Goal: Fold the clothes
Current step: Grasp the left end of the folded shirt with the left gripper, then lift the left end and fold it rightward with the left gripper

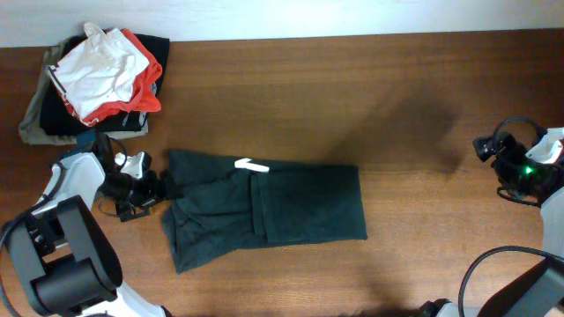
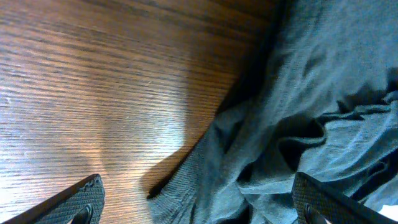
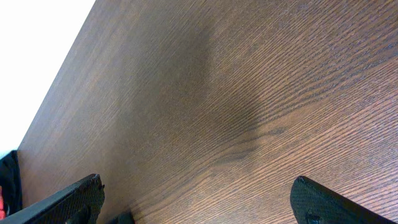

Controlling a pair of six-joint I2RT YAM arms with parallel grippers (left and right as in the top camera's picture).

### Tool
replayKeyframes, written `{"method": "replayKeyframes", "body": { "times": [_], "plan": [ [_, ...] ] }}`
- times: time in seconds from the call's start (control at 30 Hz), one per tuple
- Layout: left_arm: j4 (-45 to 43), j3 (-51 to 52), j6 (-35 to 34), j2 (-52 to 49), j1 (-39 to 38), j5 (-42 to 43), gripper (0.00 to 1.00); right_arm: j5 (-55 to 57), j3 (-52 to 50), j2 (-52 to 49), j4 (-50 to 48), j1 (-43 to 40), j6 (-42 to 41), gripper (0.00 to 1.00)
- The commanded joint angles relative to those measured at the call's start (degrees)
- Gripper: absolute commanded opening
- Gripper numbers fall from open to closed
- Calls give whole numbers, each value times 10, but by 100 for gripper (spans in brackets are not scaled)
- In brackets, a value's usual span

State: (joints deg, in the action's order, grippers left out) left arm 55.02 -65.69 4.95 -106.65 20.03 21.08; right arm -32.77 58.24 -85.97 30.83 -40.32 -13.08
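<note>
I should next move my left gripper down and farther over the garment, onto the bunched fabric at its edge, because one open finger is over bare wood.
A dark green garment (image 1: 264,211) lies partly folded on the wooden table, a white tag (image 1: 251,165) at its top edge. My left gripper (image 1: 163,189) is open at its left edge. In the left wrist view the rumpled green fabric (image 2: 292,118) with a ribbed hem lies between and under the spread fingers (image 2: 199,202), which hold nothing. My right gripper (image 1: 493,154) is open and empty at the far right, over bare wood (image 3: 249,112).
A pile of clothes (image 1: 97,79), white and red on top of dark ones, sits at the back left corner. The table's far edge meets a white wall (image 1: 352,18).
</note>
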Motion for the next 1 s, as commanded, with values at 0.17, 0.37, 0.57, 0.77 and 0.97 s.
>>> {"method": "replayKeyframes", "body": {
  "times": [0.17, 0.37, 0.57, 0.77, 0.97],
  "plan": [
    [-35, 74, 11, -10, 2, 21, 96, 5, 4, 0, 0, -2, 6, 99],
    [-50, 95, 12, -10, -6, 73, 96, 5, 4, 0, 0, -2, 6, 99],
    [-49, 95, 11, -10, -43, 118, 96, 5, 4, 0, 0, -2, 6, 99],
    [-57, 95, 7, -10, -70, 117, 96, 5, 4, 0, 0, -2, 6, 99],
    [-75, 95, -13, -10, -70, 74, 73, 5, 4, 0, 0, -2, 6, 99]
  ]
}}
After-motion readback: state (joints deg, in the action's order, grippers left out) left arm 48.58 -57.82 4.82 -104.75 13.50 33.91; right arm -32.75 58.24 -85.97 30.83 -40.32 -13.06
